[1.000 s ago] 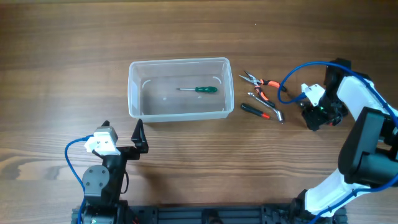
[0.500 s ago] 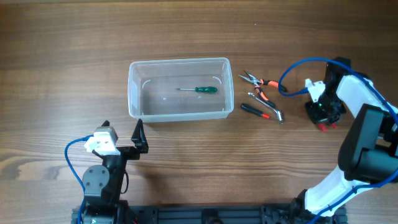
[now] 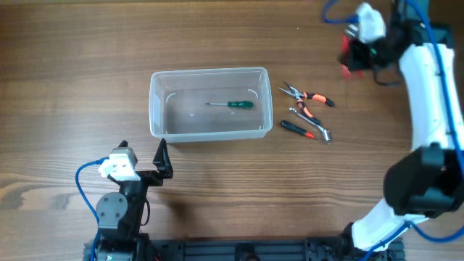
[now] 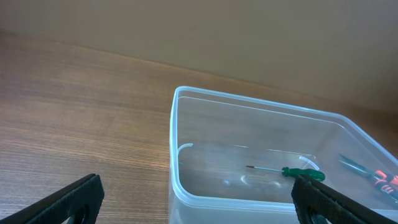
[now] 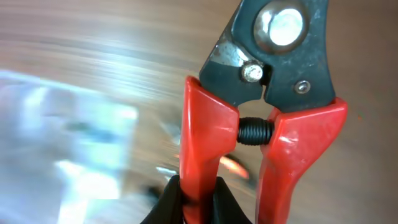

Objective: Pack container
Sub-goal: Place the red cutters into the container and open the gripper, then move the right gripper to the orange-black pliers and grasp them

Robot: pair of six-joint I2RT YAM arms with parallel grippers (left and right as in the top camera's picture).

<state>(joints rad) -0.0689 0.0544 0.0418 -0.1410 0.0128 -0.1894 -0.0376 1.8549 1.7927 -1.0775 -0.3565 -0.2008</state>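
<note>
The cutters go left in the overhead view with my right gripper next, then down for release, as the container's bottom before the screwdriver is bare.
The clear container (image 3: 210, 71) stands mid-table with a green-handled screwdriver (image 3: 233, 104) lying inside. In the left wrist view its near corner rim (image 4: 172, 143) sits between my spread fingers, and the screwdriver (image 4: 292, 172) shows through the open top, over the near rim. My left gripper (image 3: 143, 156) is open and holds nothing, just in front of the container's near left corner. My right gripper (image 3: 355, 49) hangs high at the back right, shut on one handle of red-handled cutters (image 5: 273, 81). Its fingers (image 5: 171, 202) pinch the left red handle, and the view below it is blurred.
Right of the container lie orange-handled pliers (image 3: 308, 95), a silver wrench (image 3: 313, 122) and a black-handled tool (image 3: 293, 127). Blue cables run along both arms.
My right gripper closed on the red-handled cutters at the table's right side, then lifted them away toward the back. The left arm has not moved.
</note>
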